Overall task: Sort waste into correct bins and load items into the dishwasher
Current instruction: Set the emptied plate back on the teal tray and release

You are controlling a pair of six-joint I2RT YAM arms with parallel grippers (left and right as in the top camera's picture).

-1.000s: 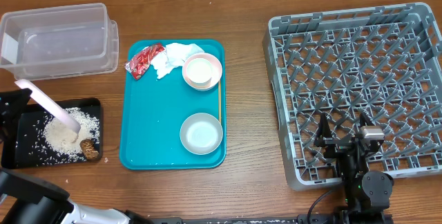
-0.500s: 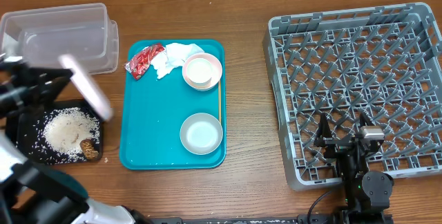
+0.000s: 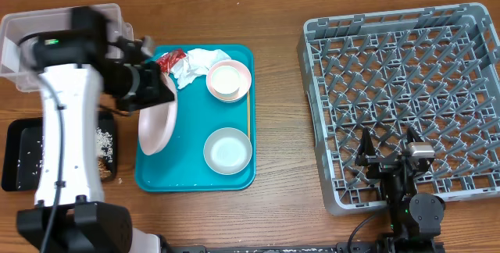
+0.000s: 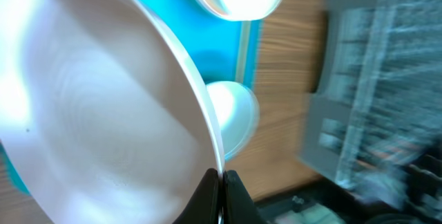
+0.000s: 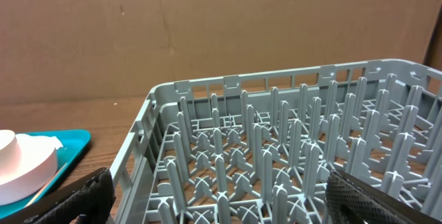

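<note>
My left gripper should go down toward the light grey bowl and tilt the pale pink plate flatter onto the teal tray, where open space shows (image 3: pixel 176 154) beside that bowl.
My left gripper (image 3: pixel 164 95) is shut on the rim of the pale pink plate (image 3: pixel 158 126) and holds it on edge over the left side of the teal tray. In the left wrist view the plate (image 4: pixel 97 106) fills the left, with the jaws (image 4: pixel 222 186) pinching its rim. The pink bowl (image 3: pixel 229 80) with a white cup inside, the light grey bowl (image 3: pixel 228 150), the wooden stick (image 3: pixel 248 116), the napkin (image 3: pixel 200 63) and the red wrapper (image 3: pixel 163 65) lie on that tray. My right gripper (image 3: pixel 388 145) is open and empty over the dish rack's (image 3: pixel 406 89) front edge.
The clear tub (image 3: pixel 55 46) stands at the back left. The black tray (image 3: pixel 22 155) at the front left holds rice crumbs (image 3: pixel 102 140), partly hidden by my left arm. The teal tray (image 3: pixel 195 179) lies between the bins and the rack (image 5: pixel 276 134).
My left arm has swung the plate from above the black tray to the right, over the teal tray. The rice stays in the black tray. The right arm has not moved.
</note>
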